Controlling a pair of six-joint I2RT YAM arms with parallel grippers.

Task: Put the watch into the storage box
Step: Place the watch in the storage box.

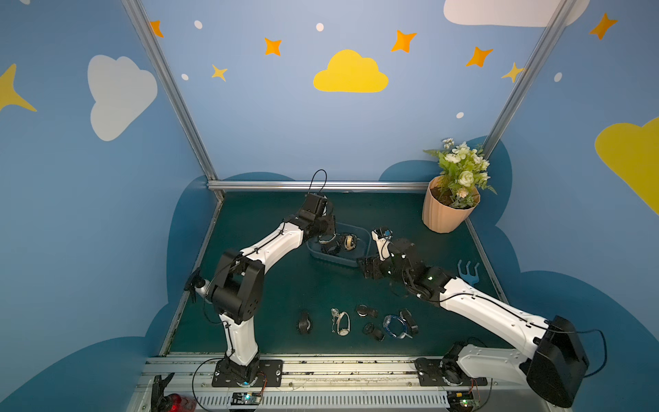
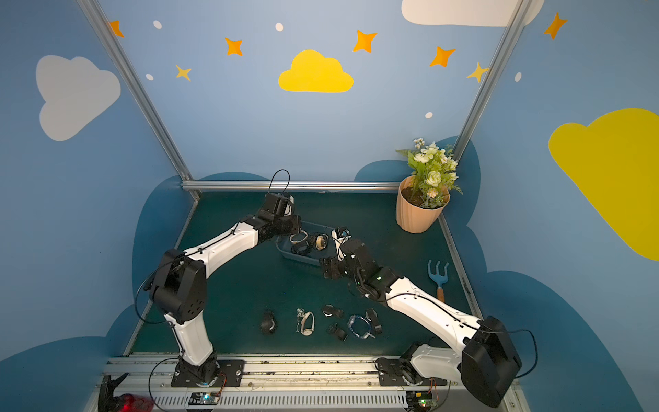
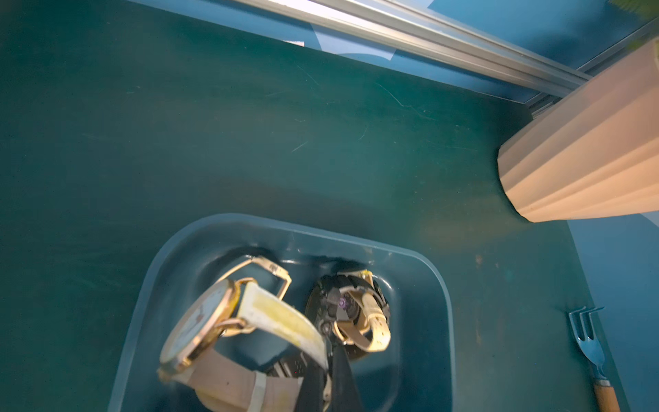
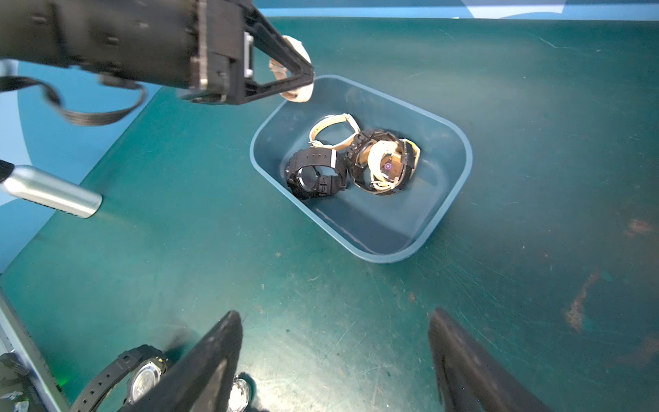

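Observation:
My left gripper moves down toward the cream-strapped watch below inside the storage box and releases the strap next, since the gold-cased watch (image 3: 199, 321) hangs high.
My left gripper (image 3: 328, 353) is shut on the cream strap of a gold-cased watch (image 3: 199, 321) and holds it just above the far left part of the storage box (image 3: 442, 292). From the right wrist view the left gripper (image 4: 308, 76) hangs over the blue-grey box's (image 4: 453, 199) far rim with the strap below it. Inside lie a black watch (image 4: 315, 176), a cream-strapped one (image 4: 333, 130) and a black-and-cream tangle (image 4: 383, 164). My right gripper (image 4: 335, 321) is open and empty, beside the box's (image 1: 356, 264) near right corner in a top view (image 1: 365, 267).
Several more watches lie in a row near the front of the green mat, from a black one (image 1: 304, 323) to a blue one (image 1: 396, 325). A peach flowerpot (image 1: 449, 208) stands at the back right. A blue garden fork (image 1: 468, 273) lies by the right edge.

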